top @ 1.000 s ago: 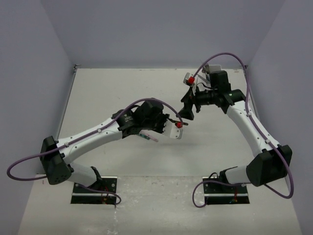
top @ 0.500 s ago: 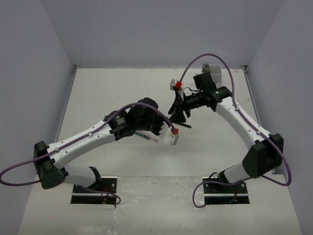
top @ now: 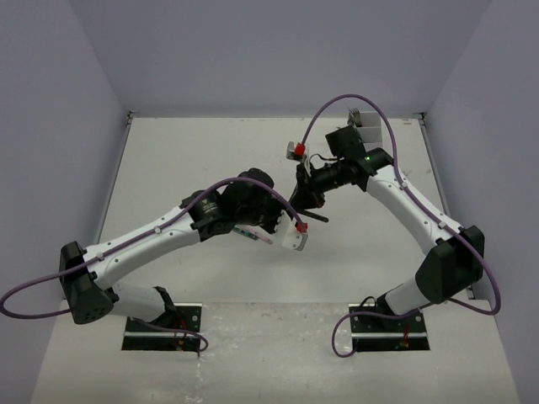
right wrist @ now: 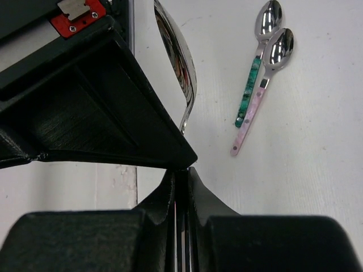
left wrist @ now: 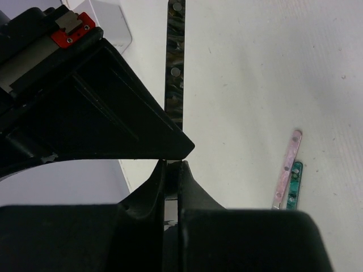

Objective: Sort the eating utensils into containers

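Observation:
The right gripper needs to move outward and to the right in the top view and down over the white container (top: 370, 130) to release the spoon, because utensils already stand in that container.
A spoon with a dark patterned handle (left wrist: 174, 62) and shiny bowl (right wrist: 178, 62) hangs above the table's middle, between both grippers. My left gripper (left wrist: 172, 165) is shut on it, and so is my right gripper (right wrist: 181, 170). Seen from above, the left gripper (top: 296, 216) and right gripper (top: 305, 202) meet tip to tip and hide all but the handle of the spoon. On the table lie a teal-handled spoon (right wrist: 249, 96) and a pink-handled spoon (right wrist: 252, 122) side by side, partly under the left wrist (top: 253, 234). The white container (top: 370, 130) stands at the far right, behind the right arm.
A white box corner (left wrist: 110, 25) shows past the right gripper's body in the left wrist view. The grey walls enclose the table on three sides. The arm bases sit at the near edge.
The right arm swung left to the left gripper and its open jaws shut on the spoon. The left arm drew back slightly, still gripping.

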Available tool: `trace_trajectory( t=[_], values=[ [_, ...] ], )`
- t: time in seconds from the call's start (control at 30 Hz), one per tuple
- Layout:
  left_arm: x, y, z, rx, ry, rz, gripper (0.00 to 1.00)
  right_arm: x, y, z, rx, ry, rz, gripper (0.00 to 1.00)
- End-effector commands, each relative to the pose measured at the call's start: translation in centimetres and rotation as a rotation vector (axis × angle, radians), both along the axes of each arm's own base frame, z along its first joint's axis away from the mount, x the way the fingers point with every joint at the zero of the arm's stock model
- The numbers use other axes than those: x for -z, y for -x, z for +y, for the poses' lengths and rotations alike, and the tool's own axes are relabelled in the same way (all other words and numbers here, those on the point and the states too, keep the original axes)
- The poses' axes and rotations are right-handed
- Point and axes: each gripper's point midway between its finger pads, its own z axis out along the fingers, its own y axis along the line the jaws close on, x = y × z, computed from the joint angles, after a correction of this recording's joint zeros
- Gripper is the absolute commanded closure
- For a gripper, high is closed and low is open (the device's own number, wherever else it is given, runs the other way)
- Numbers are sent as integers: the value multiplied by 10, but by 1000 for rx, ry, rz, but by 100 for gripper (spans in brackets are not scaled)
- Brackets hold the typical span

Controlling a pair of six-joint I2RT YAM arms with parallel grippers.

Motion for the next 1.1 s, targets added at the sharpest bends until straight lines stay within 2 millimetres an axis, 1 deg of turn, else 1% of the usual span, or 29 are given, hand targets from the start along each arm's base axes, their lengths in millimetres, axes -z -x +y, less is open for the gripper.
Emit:
trace_trajectory(
  t=[0.0, 0.07, 0.1, 0.13, 0.17, 0.23, 0.27, 0.33, 0.37, 0.4, 0.43, 0.47, 0.5, 0.53, 0.57, 0.6, 0.63, 0.67, 0.7, 0.73, 0.77, 0.8, 0.83, 0.87, 0.9, 0.93, 0.97, 1.03, 1.07],
  values=[
    [-26, -3, -13, 19, 87, -57, 100, -7, -11, -3, 29, 24, -71, 100],
    [-27, -4, -14, 6, 103, -50, 93, -9, -18, -4, 66, 32, -98, 100],
    [-33, -5, -16, 0, 131, -58, 75, -11, -24, -3, 90, 27, -116, 100],
    [-32, -5, -15, -11, 140, -49, 61, -11, -31, -4, 121, 41, -136, 100],
    [-39, -6, -16, -18, 174, -65, 1, -13, -36, -6, 150, 44, -149, 100],
    [-48, -7, -17, -43, 227, -66, 0, -16, -53, -9, 215, 39, -177, 100],
    [-59, -7, -17, -51, 274, -83, 0, -18, -60, -11, 244, 38, -185, 100],
    [-68, -6, -16, -70, 331, -72, 0, -24, -90, -26, 377, 32, -210, 100],
    [-89, -7, -16, -80, 410, -105, 0, -27, -99, -32, 404, 20, -227, 100],
    [-97, -7, -14, -94, 448, -112, 0, -31, -118, -48, 462, 0, -272, 100],
    [-102, -6, -12, -117, 491, -95, 0, -35, -130, -59, 498, -16, -306, 100],
    [-123, -7, -6, -142, 568, -126, 0, -40, -137, -68, 513, -43, -337, 100],
    [-130, -7, -2, -165, 603, -131, 0, -48, -155, -90, 564, -75, -403, 100],
    [-136, -7, 3, -191, 645, -124, 0, -59, -158, -100, 568, -105, -453, 100],
    [-153, -7, 14, -222, 740, -164, 0, -76, -165, -105, 547, -157, -560, 100],
    [-157, -5, 19, -240, 793, -151, 0, -69, -171, -123, 578, -148, -597, 100],
    [-156, 1, 27, -239, 832, -148, 0, -77, -174, -131, 585, -150, -674, 100],
    [-163, 0, 34, -263, 880, -162, 0, -91, -184, -139, 595, -166, -791, 100],
    [-163, 1, 38, -283, 910, -139, 0, -85, -187, -150, 608, -156, -814, 100],
    [-158, 0, 42, -310, 927, -122, 0, -86, -191, -162, 613, -152, -840, 100],
    [-166, -6, 55, -381, 980, -134, 0, -82, -198, -166, 607, -149, -848, 100],
    [-162, -11, 60, -442, 1023, -90, 0, -87, -202, -174, 593, -156, -860, 100],
    [-163, -20, 70, -524, 1065, -93, 0, -79, -213, -179, 588, -154, -857, 100],
    [-160, -27, 78, -573, 1085, -86, 0, -80, -220, -190, 598, -159, -872, 100],
    [-149, -32, 81, -618, 1101, -52, 0, -78, -220, -189, 553, -186, -878, 100],
    [-145, -39, 86, -659, 1121, -54, 0, -76, -225, -193, 546, -198, -885, 100],
    [-140, -48, 93, -699, 1126, -62, 0, -71, -235, -202, 541, -206, -923, 100],
    [-127, -61, 99, -763, 1136, -38, 0, -64, -236, -204, 471, -231, -982, 100],
    [-124, -72, 111, -810, 1142, -40, 0, -63, -245, -210, 476, -241, -1025, 100]
  ],
)
